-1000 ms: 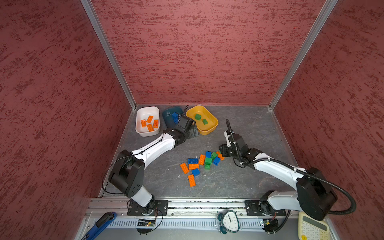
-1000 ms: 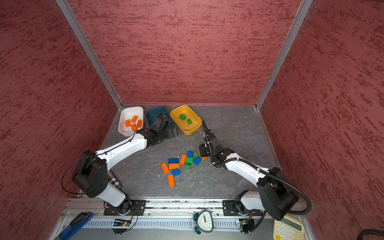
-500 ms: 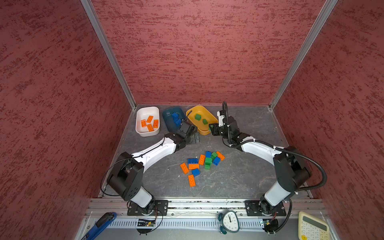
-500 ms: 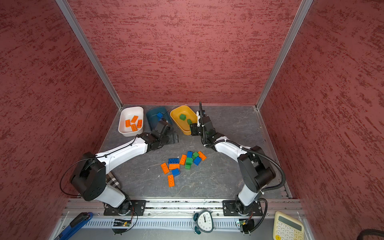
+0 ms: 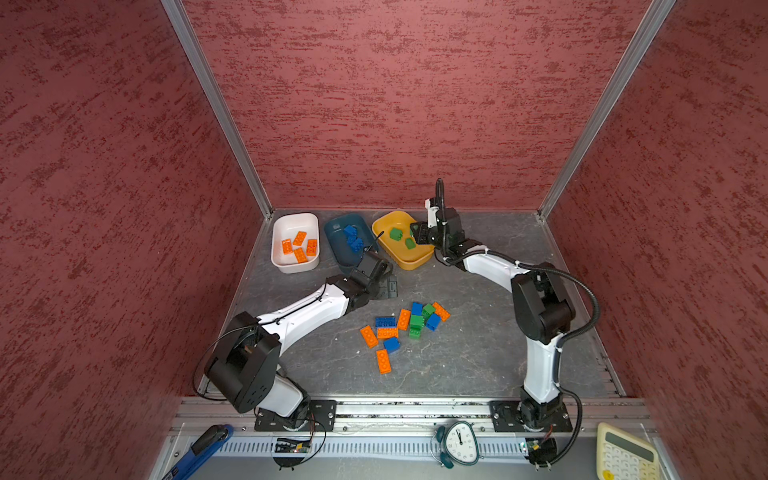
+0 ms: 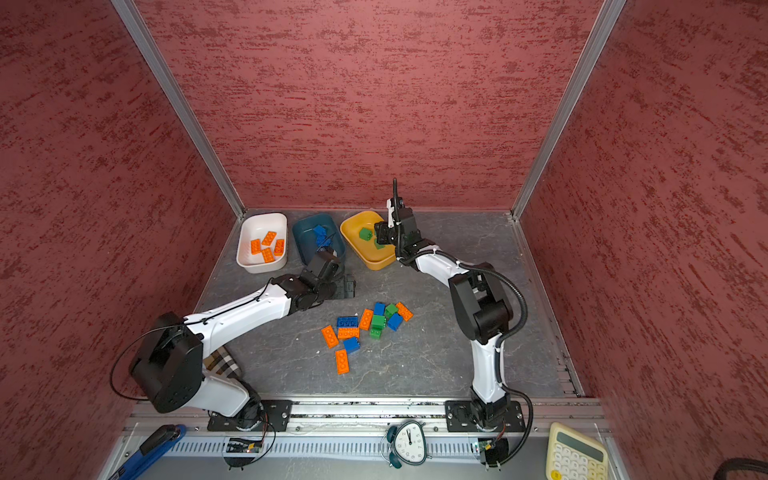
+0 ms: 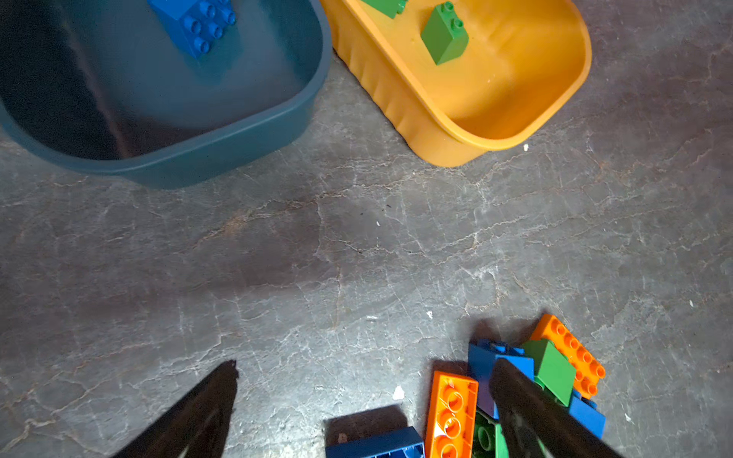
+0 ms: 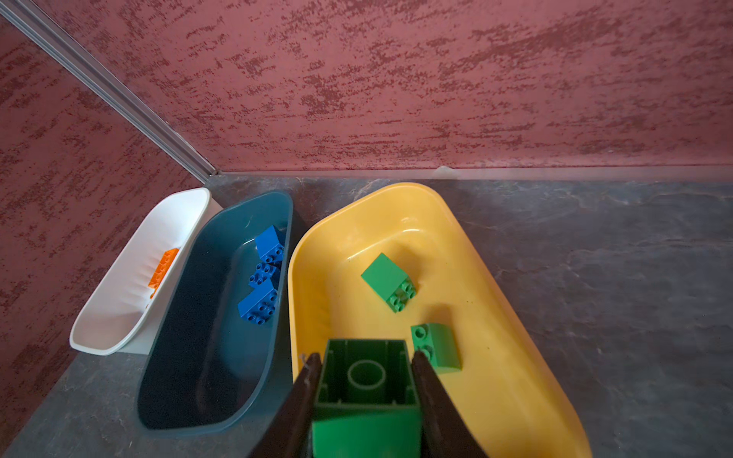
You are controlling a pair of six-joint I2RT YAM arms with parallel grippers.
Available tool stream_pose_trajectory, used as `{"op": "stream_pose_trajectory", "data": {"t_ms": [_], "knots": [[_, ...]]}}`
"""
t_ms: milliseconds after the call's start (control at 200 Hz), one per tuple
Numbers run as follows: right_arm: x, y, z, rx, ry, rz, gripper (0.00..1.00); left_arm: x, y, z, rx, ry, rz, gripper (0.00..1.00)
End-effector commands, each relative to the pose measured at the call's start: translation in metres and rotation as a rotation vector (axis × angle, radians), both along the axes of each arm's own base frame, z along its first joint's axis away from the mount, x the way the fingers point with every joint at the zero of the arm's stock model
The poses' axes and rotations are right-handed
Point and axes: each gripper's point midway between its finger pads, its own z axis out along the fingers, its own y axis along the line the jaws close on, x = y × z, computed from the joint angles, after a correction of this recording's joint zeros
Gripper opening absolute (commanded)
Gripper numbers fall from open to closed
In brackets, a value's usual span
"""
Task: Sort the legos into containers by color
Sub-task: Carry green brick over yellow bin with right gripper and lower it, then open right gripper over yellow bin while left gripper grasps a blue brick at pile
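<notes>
The brick's studded end faces open floor, so the left gripper moves back toward the loose pile next. Then it lowers over the blue brick at its far edge.
My right gripper is shut on a green lego, held hollow side up over the near end of the yellow tub, where two green bricks lie. In both top views it hangs at the tub's right rim. My left gripper is open and empty, low over the floor between the teal tub and the loose pile of legos. Blue bricks lie in the teal tub. Several orange ones are in the white tub.
Red walls close the back and both sides. The three tubs stand in a row along the back wall. A metal rail runs along the front, with a clock, a calculator and a blue-handled tool beyond it.
My right gripper has carried the green lego from the pile up to the yellow tub. My left gripper has drawn back from the teal tub toward the pile.
</notes>
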Motion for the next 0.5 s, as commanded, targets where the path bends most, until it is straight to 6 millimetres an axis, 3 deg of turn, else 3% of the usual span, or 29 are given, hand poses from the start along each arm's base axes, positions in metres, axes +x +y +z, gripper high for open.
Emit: {"op": "stream_pose_trajectory", "data": {"t_ms": [0, 175, 406, 496], "knots": [[0.014, 0.006, 0.004, 0.025, 0.016, -0.002, 0.35, -0.013, -0.012, 0.0, -0.023, 0.01, -0.091, 0.99], [0.024, 0.007, -0.001, 0.018, 0.059, -0.025, 0.66, -0.024, -0.029, -0.013, -0.031, 0.068, -0.178, 0.99], [0.0, 0.004, 0.016, -0.004, 0.045, 0.037, 0.76, -0.036, -0.058, -0.023, 0.009, 0.106, -0.328, 1.0], [-0.015, -0.002, 0.026, 0.015, 0.036, 0.036, 0.81, -0.045, -0.07, -0.031, 0.014, 0.143, -0.406, 0.93]]}}
